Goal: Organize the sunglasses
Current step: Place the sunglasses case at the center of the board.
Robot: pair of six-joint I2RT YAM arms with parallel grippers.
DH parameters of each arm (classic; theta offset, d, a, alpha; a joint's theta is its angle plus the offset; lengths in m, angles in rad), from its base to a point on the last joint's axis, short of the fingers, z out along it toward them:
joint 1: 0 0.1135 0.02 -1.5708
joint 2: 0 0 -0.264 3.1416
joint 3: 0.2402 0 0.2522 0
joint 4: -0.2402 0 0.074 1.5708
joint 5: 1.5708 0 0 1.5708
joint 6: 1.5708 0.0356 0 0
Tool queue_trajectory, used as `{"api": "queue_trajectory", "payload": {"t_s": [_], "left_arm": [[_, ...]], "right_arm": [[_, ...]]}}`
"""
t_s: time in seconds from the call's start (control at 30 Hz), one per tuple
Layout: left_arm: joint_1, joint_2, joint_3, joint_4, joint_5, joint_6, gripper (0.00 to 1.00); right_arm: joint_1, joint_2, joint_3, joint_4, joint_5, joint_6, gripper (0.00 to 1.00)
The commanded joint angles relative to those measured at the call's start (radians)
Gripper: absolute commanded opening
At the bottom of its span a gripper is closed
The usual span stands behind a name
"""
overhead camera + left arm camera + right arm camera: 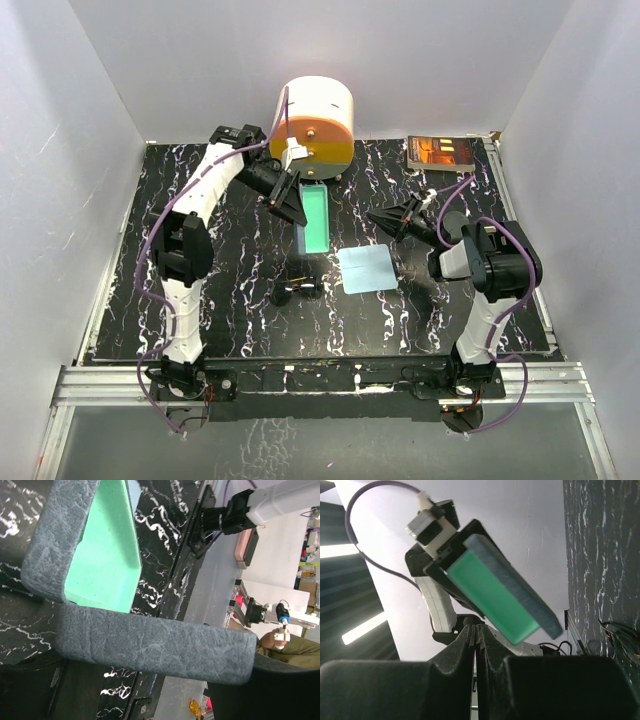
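Observation:
The open case (315, 218) is hanging above the table, so I will next lower my left gripper and set the case on the marble between the small drawer cabinet and the sunglasses.
The sunglasses (298, 290) lie folded on the black marbled table, in front of the case and left of the cloth. My left gripper (285, 205) is shut on the grey-blue case (315, 218), which is open with its teal lining showing, and holds it tilted above the table. In the left wrist view the case's grey flap (150, 647) runs across between my dark fingers (285, 690). The right wrist view shows the case (495, 592) raised in the left gripper. My right gripper (385, 220) is shut and empty, right of the case, above the cloth's far edge.
A light-blue square cloth (366, 268) lies flat mid-table. A small white and orange chest of drawers (315, 125) stands at the back centre. A book (440, 152) lies at the back right. White walls close in the table on three sides.

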Motion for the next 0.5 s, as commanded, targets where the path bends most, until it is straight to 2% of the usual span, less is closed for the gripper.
{"api": "queue_trajectory", "payload": {"t_s": [0.0, 0.23, 0.47], "left_arm": [[0.025, 0.014, 0.077, -0.069, 0.164, 0.047, 0.00], [0.050, 0.188, 0.158, -0.068, 0.176, 0.000, 0.00], [0.094, 0.234, 0.193, 0.027, 0.185, -0.104, 0.00]], "right_arm": [[-0.007, 0.041, -0.029, 0.355, -0.009, 0.013, 0.08], [-0.007, 0.053, -0.046, 0.356, -0.024, -0.006, 0.08], [-0.008, 0.068, -0.037, 0.356, -0.029, -0.007, 0.08]]}}
